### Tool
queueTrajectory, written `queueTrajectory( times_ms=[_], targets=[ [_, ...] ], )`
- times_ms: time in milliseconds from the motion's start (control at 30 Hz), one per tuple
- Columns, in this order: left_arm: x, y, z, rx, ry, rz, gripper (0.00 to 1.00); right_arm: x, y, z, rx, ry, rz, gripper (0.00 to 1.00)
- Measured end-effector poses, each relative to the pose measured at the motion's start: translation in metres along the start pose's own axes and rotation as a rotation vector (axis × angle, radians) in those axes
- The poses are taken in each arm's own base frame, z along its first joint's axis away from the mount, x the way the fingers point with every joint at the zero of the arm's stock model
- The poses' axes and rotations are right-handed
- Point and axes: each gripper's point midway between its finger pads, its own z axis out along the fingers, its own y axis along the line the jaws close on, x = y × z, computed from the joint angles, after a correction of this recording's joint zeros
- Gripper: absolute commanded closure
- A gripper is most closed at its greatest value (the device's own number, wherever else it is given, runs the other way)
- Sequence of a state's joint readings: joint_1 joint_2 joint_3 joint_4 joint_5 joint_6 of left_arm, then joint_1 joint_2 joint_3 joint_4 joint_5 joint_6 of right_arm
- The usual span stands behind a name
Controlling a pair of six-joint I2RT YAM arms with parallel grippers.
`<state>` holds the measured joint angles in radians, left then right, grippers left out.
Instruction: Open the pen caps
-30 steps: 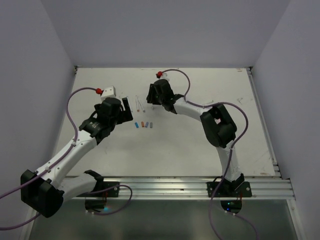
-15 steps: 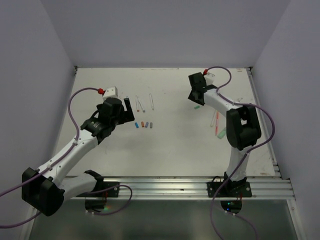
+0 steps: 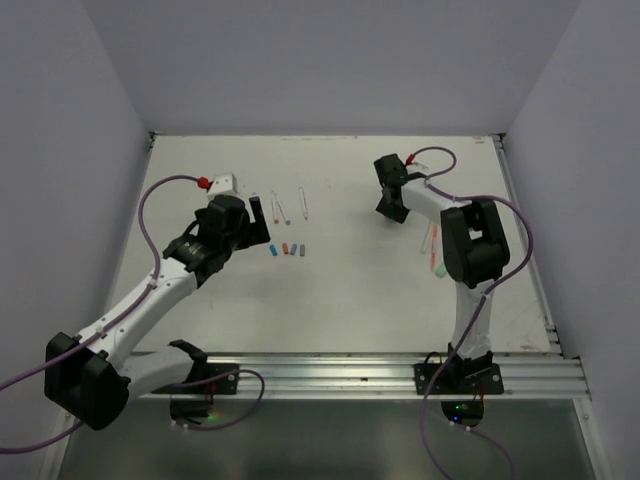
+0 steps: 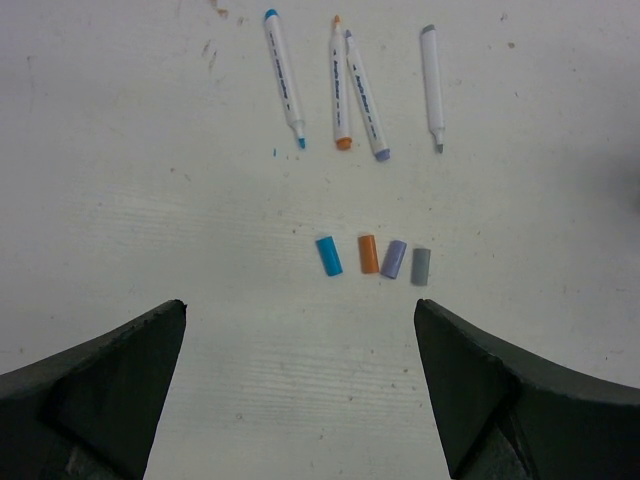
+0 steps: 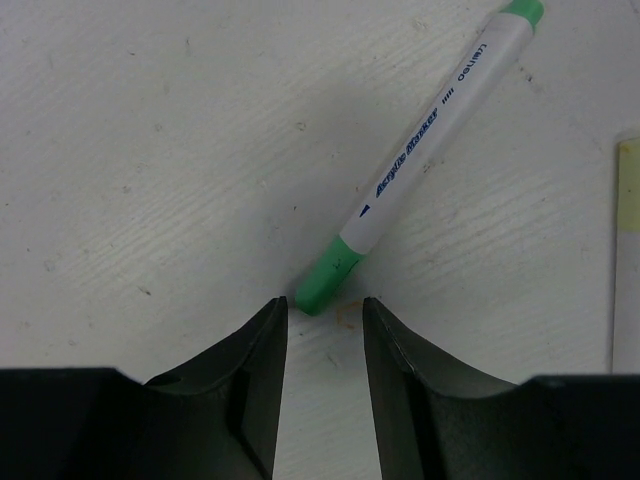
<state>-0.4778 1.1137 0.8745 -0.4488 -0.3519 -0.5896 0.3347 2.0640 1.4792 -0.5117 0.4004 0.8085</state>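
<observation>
I should move my left gripper to its right in the top view and close it around the green-capped pen's white body, which is free of fingers.
Four loose pen caps lie in a row: blue (image 4: 328,255), orange (image 4: 368,253), purple (image 4: 393,258) and grey (image 4: 421,266); from above they show as small stubs (image 3: 288,250). Four uncapped white pens (image 4: 340,85) lie beyond them. My left gripper (image 4: 300,312) is open and empty, just short of the caps. My right gripper (image 5: 323,303) is open with a narrow gap, low over the table. A green cap (image 5: 328,277), still on its white pen (image 5: 430,130), lies with its end right at the fingertips, not gripped.
Three more pens (image 3: 433,240) lie right of my right gripper (image 3: 392,208), one with a mint green end (image 3: 440,268). A yellowish pen edge (image 5: 628,200) shows at the right of the right wrist view. White walls enclose the table.
My right arm has swung from beside the uncapped pens across to the right side and settled over the green-capped pen. The left arm has hardly moved.
</observation>
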Motion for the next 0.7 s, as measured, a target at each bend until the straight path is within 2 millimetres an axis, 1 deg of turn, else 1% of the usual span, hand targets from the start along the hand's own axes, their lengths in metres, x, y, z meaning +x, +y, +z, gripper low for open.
queueTrajectory(
  times_ms=[100,333,467,567,633,667,700],
  targets=[
    [0.001,0.000,0.000,-0.001,0.002,0.001,0.00,0.002,-0.001,0.004,0.008,0.005,0.015,0.60],
    [0.001,0.000,0.000,-0.001,0.003,0.001,0.00,-0.002,0.002,0.007,0.001,-0.006,0.054,0.60],
    [0.001,0.000,0.000,-0.001,0.003,0.001,0.00,-0.004,0.002,0.009,0.007,-0.013,0.060,0.63],
    [0.002,0.000,0.000,0.001,0.004,0.001,0.00,-0.007,0.002,0.011,0.024,-0.021,0.056,0.68],
    [0.002,0.000,0.000,0.002,0.005,0.001,0.00,-0.009,0.001,0.012,0.039,-0.021,0.049,0.74],
    [0.002,0.000,0.000,0.002,0.005,0.001,0.00,-0.010,0.001,0.012,0.045,-0.021,0.046,0.80],
    [0.002,0.000,0.000,0.002,0.005,0.001,0.00,-0.009,0.000,0.013,0.051,-0.018,0.041,0.83]
  ],
)
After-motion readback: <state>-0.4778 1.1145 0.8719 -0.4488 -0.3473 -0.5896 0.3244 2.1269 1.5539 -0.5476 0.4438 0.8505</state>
